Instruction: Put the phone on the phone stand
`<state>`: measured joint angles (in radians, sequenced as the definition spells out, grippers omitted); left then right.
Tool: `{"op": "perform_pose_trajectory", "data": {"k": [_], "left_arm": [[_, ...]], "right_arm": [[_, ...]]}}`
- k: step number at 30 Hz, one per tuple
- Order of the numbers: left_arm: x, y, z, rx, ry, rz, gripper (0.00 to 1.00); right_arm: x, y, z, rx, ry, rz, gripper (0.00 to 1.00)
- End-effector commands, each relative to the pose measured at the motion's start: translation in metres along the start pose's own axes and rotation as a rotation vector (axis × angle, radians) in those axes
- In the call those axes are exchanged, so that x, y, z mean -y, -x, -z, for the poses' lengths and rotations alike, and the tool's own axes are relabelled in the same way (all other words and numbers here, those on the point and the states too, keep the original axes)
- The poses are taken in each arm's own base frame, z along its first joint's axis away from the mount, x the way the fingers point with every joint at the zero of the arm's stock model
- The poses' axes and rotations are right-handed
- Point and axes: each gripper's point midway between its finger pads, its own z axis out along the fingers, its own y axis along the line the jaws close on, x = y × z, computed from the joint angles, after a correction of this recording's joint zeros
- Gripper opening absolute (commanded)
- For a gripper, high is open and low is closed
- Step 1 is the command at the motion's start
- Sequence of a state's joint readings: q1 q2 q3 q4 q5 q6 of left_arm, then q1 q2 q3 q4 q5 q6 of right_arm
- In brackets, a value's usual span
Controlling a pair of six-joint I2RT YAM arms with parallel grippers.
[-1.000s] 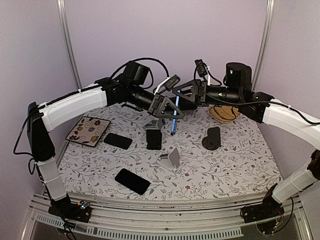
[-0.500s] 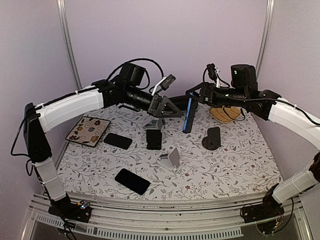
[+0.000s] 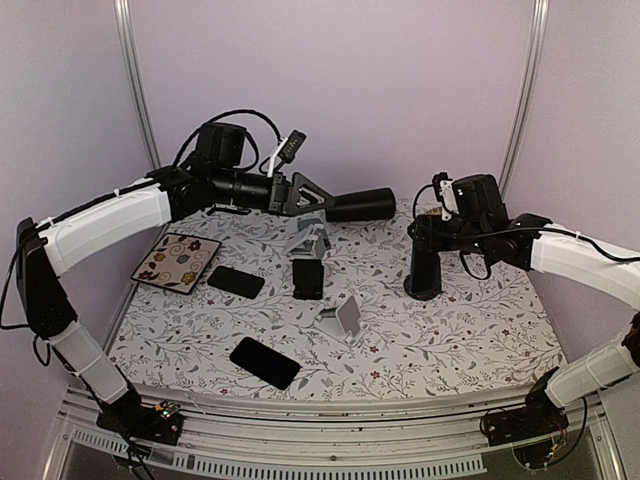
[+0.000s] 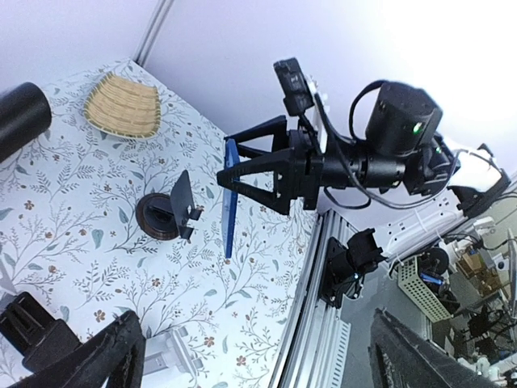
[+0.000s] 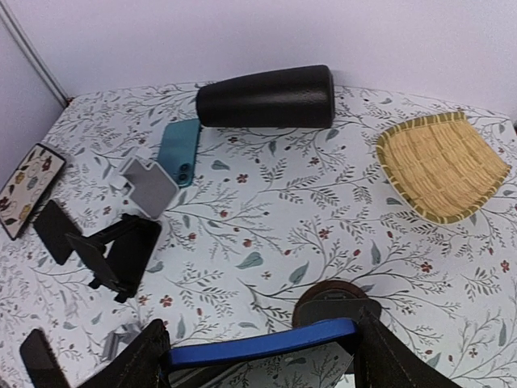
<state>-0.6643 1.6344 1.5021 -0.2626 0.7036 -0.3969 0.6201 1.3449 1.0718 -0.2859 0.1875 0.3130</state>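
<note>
The phone hangs short of the stand's backrest, so next my right gripper should move the phone down and outward onto the stand, to the right in its wrist view.
The blue-edged phone [image 5: 266, 341] is held on edge across my right gripper [image 5: 262, 357], which is shut on it. It hangs upright just over the black phone stand with the round base [image 5: 333, 301], on the right of the table. From the left wrist view the phone [image 4: 230, 198] stands beside that stand [image 4: 166, 214], and I cannot tell whether they touch. My left gripper [image 3: 300, 190] is open and empty, held high at the back left, well away from the phone.
A black cylinder [image 3: 360, 205] lies at the back, and a wicker basket [image 5: 443, 166] at the back right. A teal phone [image 5: 179, 149] lies flat by a grey stand [image 5: 149, 186]. A black stand [image 3: 308, 278], another grey stand [image 3: 343, 318], two flat black phones [image 3: 236, 281] [image 3: 264, 362] and a floral tile [image 3: 177, 260] fill the middle and left.
My left gripper opened, let go of the phone and drew back to the left. The right gripper carried the phone right and down to the round-based stand.
</note>
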Motion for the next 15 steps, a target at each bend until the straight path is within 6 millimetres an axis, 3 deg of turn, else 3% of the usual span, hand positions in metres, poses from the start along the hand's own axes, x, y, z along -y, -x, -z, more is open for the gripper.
{"op": "perform_pose_trajectory", "data": {"k": [1,10,15], "left_arm": [[-0.004,0.015,0.016,0.084,0.050,0.003,0.97],[-0.010,0.015,0.027,0.108,0.078,0.029,0.97],[-0.013,0.016,0.030,0.116,0.086,0.037,0.97]], "right_arm": [[0.034,0.030,0.004,0.193,-0.192,0.034,0.25],[0.048,0.030,-0.019,0.241,-0.290,0.083,0.26],[0.052,0.018,-0.034,0.218,-0.315,0.098,0.26]]}}
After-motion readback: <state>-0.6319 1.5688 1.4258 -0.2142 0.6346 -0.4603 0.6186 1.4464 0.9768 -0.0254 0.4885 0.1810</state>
